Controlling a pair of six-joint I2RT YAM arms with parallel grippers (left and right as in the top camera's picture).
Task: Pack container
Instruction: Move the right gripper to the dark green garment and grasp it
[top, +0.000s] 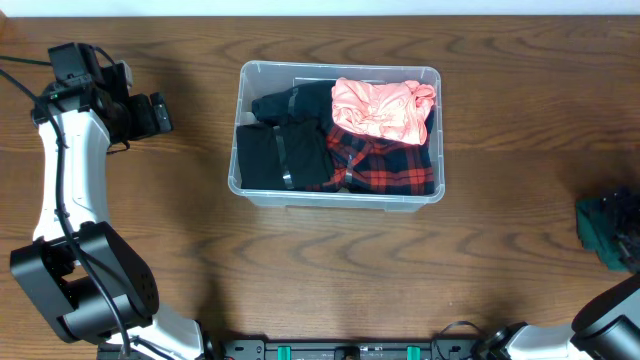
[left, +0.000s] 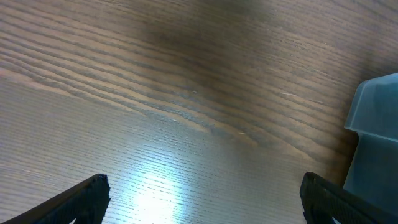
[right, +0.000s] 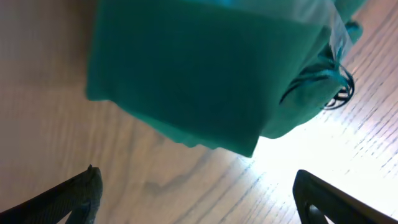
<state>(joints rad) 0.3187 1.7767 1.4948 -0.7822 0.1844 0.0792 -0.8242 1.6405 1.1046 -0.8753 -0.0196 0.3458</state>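
My right gripper moves down onto the nearest corner of the folded teal-green garment (top: 594, 222) next.
The container (top: 340, 200), a clear plastic tub, stands at the table's middle. It holds a black garment (top: 282, 150), a pink garment (top: 385, 108) and a red plaid shirt (top: 385, 160). Its corner shows at the right of the left wrist view (left: 376, 124). A folded teal-green garment (top: 594, 222) lies at the table's right edge. My right gripper (top: 624, 232) is over it, and in the right wrist view (right: 196, 183) it is open and empty, with the garment (right: 199, 74) just ahead. My left gripper (top: 160, 112) is open and empty over bare wood (left: 205, 186), left of the tub.
The wooden table (top: 180, 250) lies all round the tub. The right arm's base link (top: 605, 320) reaches in from the bottom right. A black fixture (top: 340, 350) runs along the front edge.
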